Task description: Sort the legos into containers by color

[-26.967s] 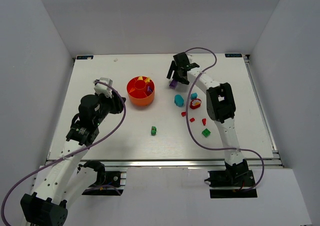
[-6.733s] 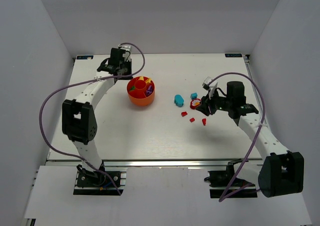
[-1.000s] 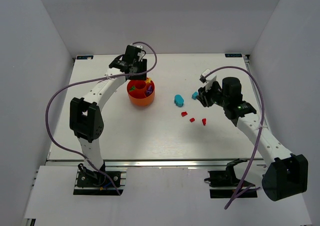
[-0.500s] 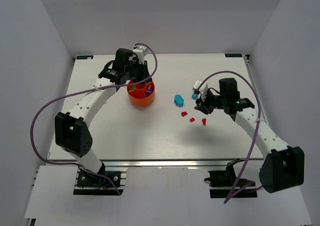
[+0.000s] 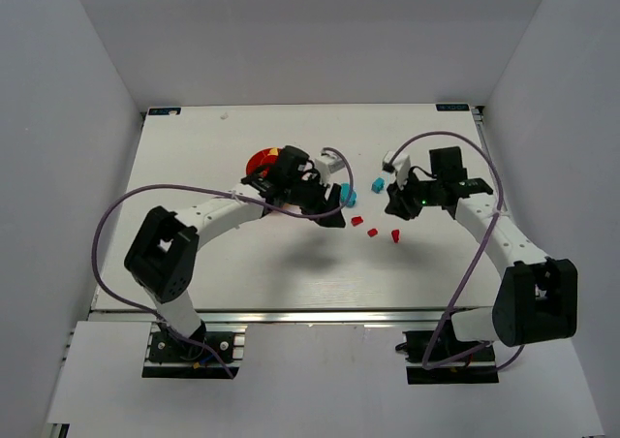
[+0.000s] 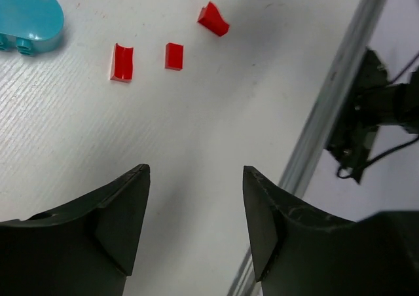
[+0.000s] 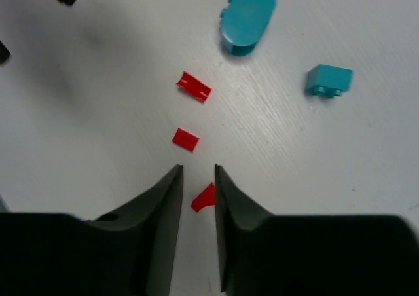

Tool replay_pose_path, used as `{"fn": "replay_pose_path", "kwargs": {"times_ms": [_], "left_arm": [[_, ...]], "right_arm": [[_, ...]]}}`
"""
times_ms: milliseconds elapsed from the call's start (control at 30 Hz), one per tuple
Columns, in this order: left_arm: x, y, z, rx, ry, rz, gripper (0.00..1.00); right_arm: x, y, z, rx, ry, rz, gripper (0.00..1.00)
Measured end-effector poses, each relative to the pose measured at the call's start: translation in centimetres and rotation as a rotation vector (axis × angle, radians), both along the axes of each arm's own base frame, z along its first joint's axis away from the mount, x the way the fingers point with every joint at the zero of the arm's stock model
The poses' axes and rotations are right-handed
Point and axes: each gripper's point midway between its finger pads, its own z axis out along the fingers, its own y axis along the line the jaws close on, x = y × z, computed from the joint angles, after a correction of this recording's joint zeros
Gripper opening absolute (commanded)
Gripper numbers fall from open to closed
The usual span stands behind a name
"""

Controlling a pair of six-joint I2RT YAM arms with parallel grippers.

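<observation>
The red lego nearest the teal oval lego is below my left gripper and to its right in the top view, so my left gripper should move across and down onto it.
The orange tub of containers (image 5: 258,159) stands at the back left, mostly hidden by my left arm. Three small red legos (image 5: 372,232) lie in a row mid-table, with a teal oval lego (image 5: 347,197) and a small teal brick (image 5: 377,184) behind them. My left gripper (image 5: 332,216) hovers just left of the reds, open and empty (image 6: 195,171); its view shows the reds (image 6: 173,55) ahead. My right gripper (image 5: 395,204) hangs above the rightmost red lego (image 7: 204,198), which shows through the narrow gap of its open jaws (image 7: 198,168).
The metal rail along the table's near edge (image 6: 327,106) shows in the left wrist view. White walls enclose the table on three sides. The two grippers stand close together around the red pieces.
My left arm has swung from above the tub to the right, down beside the teal oval and the red pieces. The right gripper has barely moved and is now over the rightmost red piece.
</observation>
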Motion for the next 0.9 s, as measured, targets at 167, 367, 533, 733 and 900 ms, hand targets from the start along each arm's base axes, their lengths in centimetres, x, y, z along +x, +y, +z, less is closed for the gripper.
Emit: {"fn": "replay_pose_path", "kwargs": {"times_ms": [167,367,533,733,900], "left_arm": [[0.7,-1.4,-3.8,0.138,-0.111,0.002,0.66],[4.5,-4.3,-5.7,0.214,-0.265,-0.008,0.65],[7.0,-7.2,-7.1,0.276,-0.335,-0.001,0.63],[7.3,-8.7,-9.3,0.376,-0.353,-0.016,0.61],[7.1,-8.8,-10.3,0.438,-0.358,-0.030,0.59]], "right_arm": [[2.5,-2.9,1.8,0.137,0.067,-0.227,0.13],[3.1,-5.4,2.3,0.262,0.142,-0.329,0.14],[3.0,-5.9,2.7,0.299,0.149,-0.332,0.17],[2.6,-6.0,4.1,0.330,0.115,-0.312,0.18],[2.5,-6.1,4.6,0.344,0.099,-0.299,0.19]]}}
